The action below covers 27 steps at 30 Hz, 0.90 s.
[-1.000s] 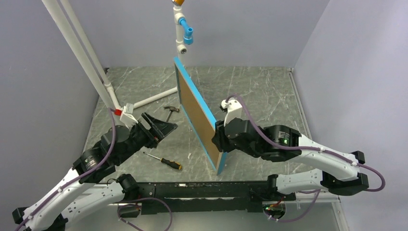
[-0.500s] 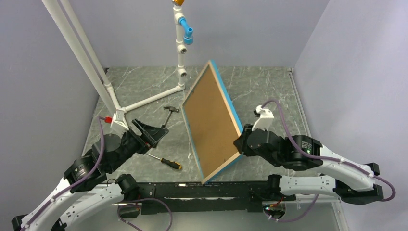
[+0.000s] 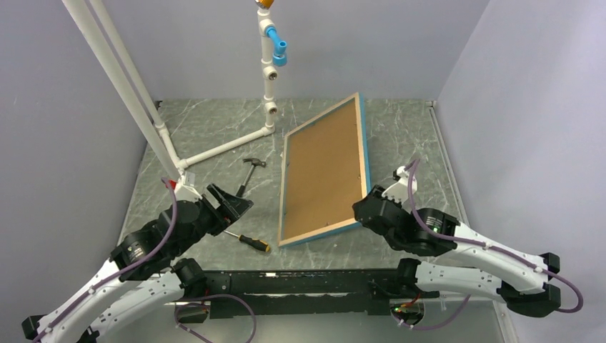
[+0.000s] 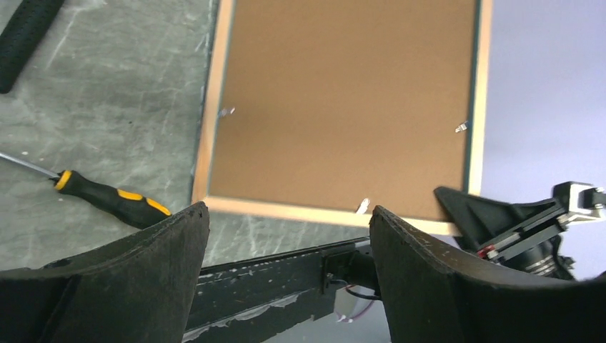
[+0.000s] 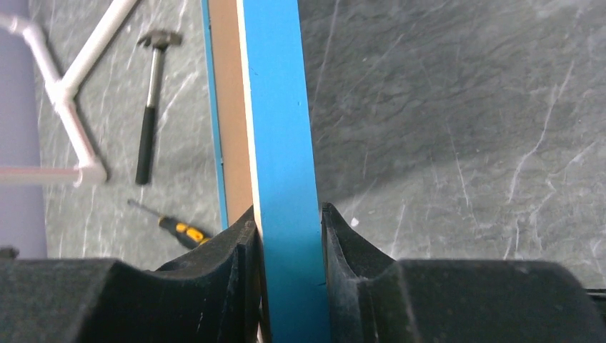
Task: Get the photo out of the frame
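The frame still hangs tilted, so next my right gripper should move outward and lower the frame's corner onto the bare marble [image 3: 388, 146] [image 5: 371, 136] beside the turquoise edge to release it.
The frame [image 3: 323, 171] hangs tilted over the table with its brown backing board and pale wood rim facing up and its turquoise edge along the right side. My right gripper [image 3: 363, 209] is shut on the frame's near right corner; in the right wrist view the turquoise edge [image 5: 275, 107] runs between both fingers of that gripper [image 5: 287, 214]. My left gripper [image 3: 236, 204] hovers open and empty left of the frame, its fingers spread wide [image 4: 286, 214]. The photo is hidden.
A hammer [image 3: 246, 175] and a yellow-and-black screwdriver [image 3: 246, 241] lie on the grey marble table left of the frame. A white pipe stand [image 3: 268, 71] rises at the back, with slanted pipes [image 3: 128, 93] at the left. A black rail [image 3: 286, 282] lines the near edge.
The frame has swung from standing edge-on to leaning back-side up, moving right. My right arm pulled right and down with it. The left gripper shifted slightly nearer, staying open.
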Available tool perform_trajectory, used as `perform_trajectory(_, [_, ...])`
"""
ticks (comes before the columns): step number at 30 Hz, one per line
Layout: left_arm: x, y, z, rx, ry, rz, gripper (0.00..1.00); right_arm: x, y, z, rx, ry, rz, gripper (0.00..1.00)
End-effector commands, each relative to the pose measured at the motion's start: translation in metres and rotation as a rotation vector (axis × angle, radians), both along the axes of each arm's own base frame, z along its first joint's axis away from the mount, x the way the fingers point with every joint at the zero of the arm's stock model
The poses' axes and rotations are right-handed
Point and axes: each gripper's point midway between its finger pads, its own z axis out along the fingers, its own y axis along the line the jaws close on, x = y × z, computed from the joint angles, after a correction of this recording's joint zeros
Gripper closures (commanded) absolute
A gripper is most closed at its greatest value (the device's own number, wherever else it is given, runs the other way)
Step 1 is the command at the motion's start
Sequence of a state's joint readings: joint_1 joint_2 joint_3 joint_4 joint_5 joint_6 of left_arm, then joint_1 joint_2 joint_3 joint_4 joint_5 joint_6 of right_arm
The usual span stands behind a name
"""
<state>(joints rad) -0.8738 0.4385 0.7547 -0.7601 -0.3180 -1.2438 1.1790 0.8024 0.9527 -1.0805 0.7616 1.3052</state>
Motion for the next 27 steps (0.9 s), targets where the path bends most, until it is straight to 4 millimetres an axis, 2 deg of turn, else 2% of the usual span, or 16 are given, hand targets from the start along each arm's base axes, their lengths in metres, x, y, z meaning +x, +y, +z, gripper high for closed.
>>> perform_trajectory(1, [0.004,0.0,-0.019,0.092,0.028,-0.007,0.14,0.02,-0.049,-0.028,-0.243,0.005,-0.138,1.0])
perform_trajectory(5, [0.003,-0.012,-0.02,0.106,0.024,-0.069,0.14,0.05,-0.047,-0.042,-0.234,0.017,-0.125,1.0])
perform_trajectory(10, [-0.006,-0.031,-0.019,0.091,0.002,-0.195,0.13,0.08,-0.061,-0.074,-0.204,0.103,-0.119,1.0])
perform_trajectory(13, [-0.014,-0.036,-0.017,0.094,-0.028,-0.272,0.12,0.087,-0.075,-0.099,-0.173,0.171,-0.153,1.0])
perform_trajectory(18, [-0.022,-0.021,-0.02,0.129,-0.027,-0.263,0.11,0.076,-0.085,-0.14,-0.114,0.273,-0.196,1.0])
perform_trajectory(22, [-0.026,-0.009,-0.019,0.12,-0.043,-0.236,0.11,0.068,-0.093,-0.161,-0.069,0.303,-0.26,0.77])
perform_trajectory(25, [-0.029,-0.005,-0.016,0.097,-0.061,-0.227,0.11,0.063,-0.101,-0.174,-0.043,0.34,-0.302,0.72])
perform_trajectory(27, [-0.031,-0.002,-0.015,0.095,-0.063,-0.226,0.11,0.057,-0.107,-0.18,-0.033,0.372,-0.338,0.62])
